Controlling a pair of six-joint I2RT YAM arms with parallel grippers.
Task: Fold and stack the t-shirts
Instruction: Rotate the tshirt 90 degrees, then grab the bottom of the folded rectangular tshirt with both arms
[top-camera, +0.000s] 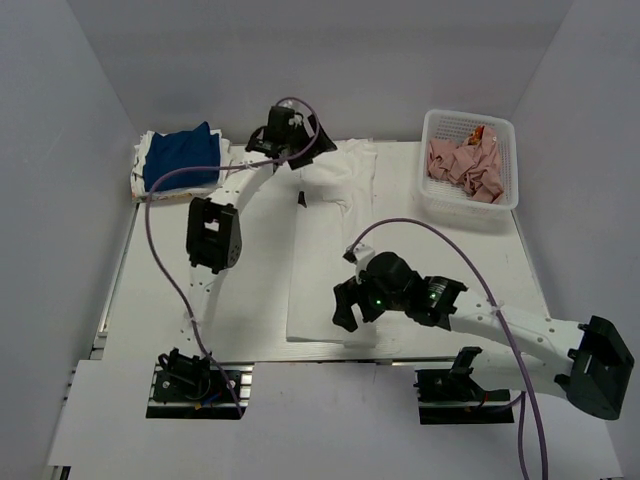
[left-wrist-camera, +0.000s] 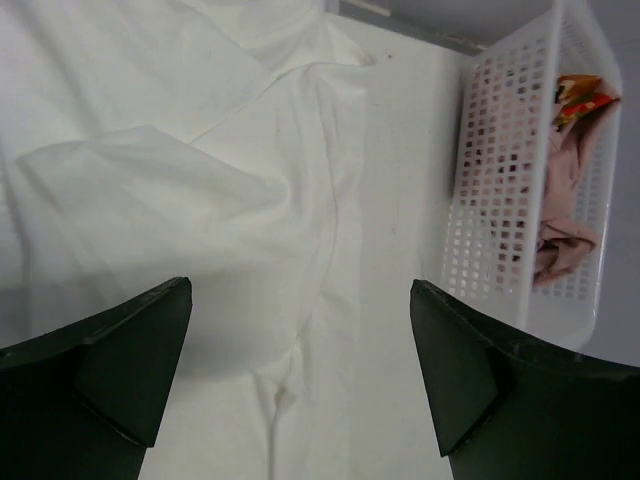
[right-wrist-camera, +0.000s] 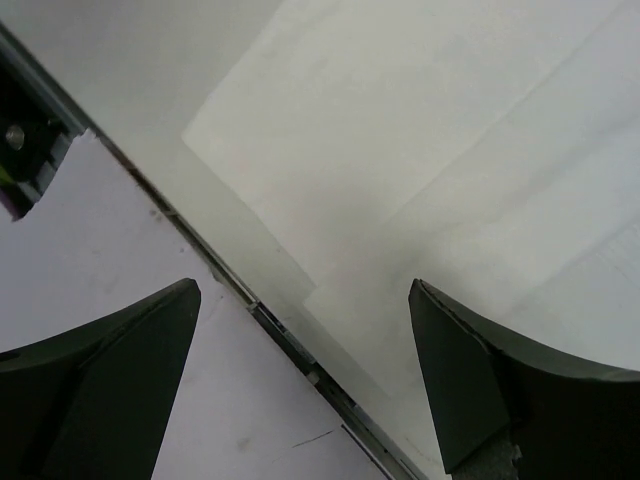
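Note:
The t-shirt's hem corner at left in the top view lies flat and uncovered, so I need to draw my left gripper back and down onto it next.
A large white t-shirt lies spread down the middle of the table, its top part rumpled and a sleeve folded over. My left gripper hangs open above the shirt's far left shoulder, with white cloth and a strip of bare table showing between its fingers. My right gripper is open above the shirt's near hem, and its wrist view shows the flat near corner of the cloth. A folded royal blue t-shirt tops a stack of folded white ones at the back left.
A white mesh basket holding pink crumpled cloth stands at the back right, close to the shirt's right edge. The table's near edge rail runs just under the right gripper. Grey walls enclose three sides.

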